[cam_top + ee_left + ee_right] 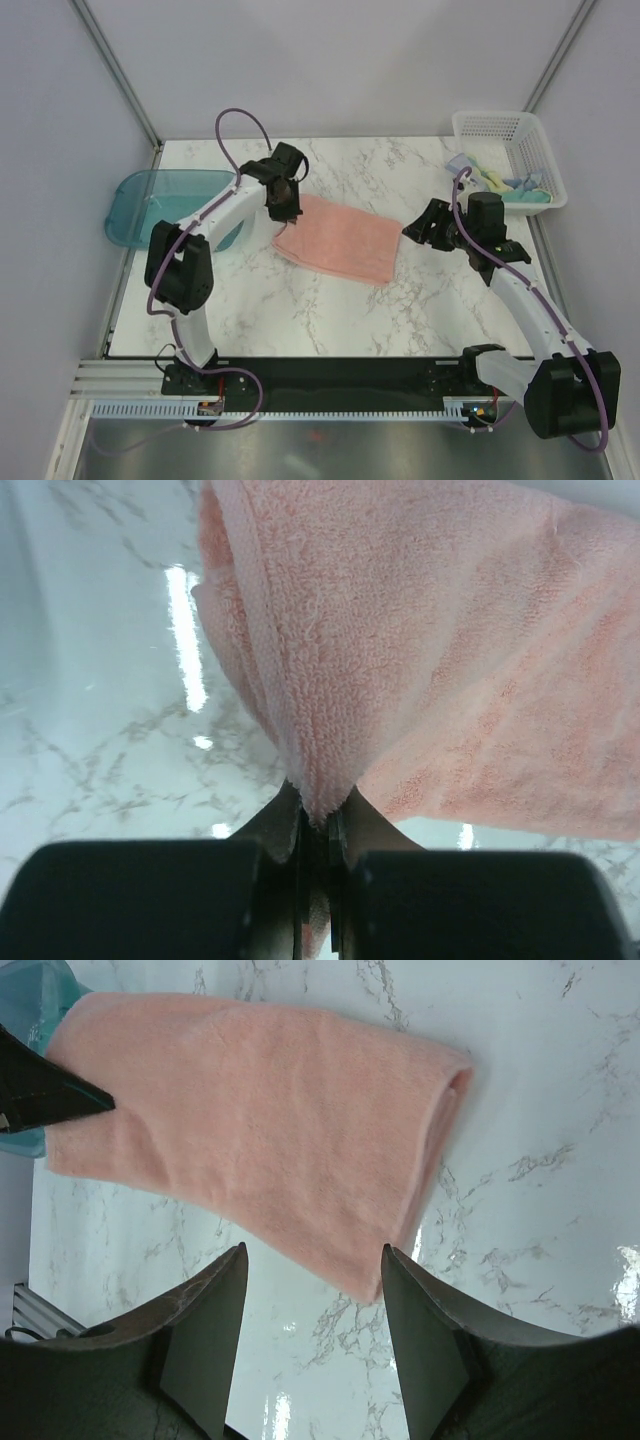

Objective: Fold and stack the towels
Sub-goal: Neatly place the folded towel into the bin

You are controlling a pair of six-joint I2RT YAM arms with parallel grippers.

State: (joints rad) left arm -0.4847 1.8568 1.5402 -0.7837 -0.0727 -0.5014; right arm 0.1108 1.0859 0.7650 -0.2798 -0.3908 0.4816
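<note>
Next, my left gripper will move the towel over the teal tray (158, 204) and release it inside, as the tray lies to the gripper's left in the top view.
The salmon-pink towel (341, 239) lies folded on the marble table (300, 310), mid-table. My left gripper (287, 205) is shut on the middle of the towel's left edge; in the left wrist view the cloth (420, 650) runs down between the closed fingertips (318, 815). My right gripper (420, 228) is open and empty, just right of the towel; in the right wrist view the towel (260, 1130) lies ahead of the spread fingers (215, 1300), its near corner between them. The pale yellow and light blue towels (500, 184) sit bunched in the white basket.
A white mesh basket (505, 128) stands at the back right corner. A translucent teal tray (150, 200) sits at the left edge, also in the right wrist view (40, 980). Grey walls enclose the table.
</note>
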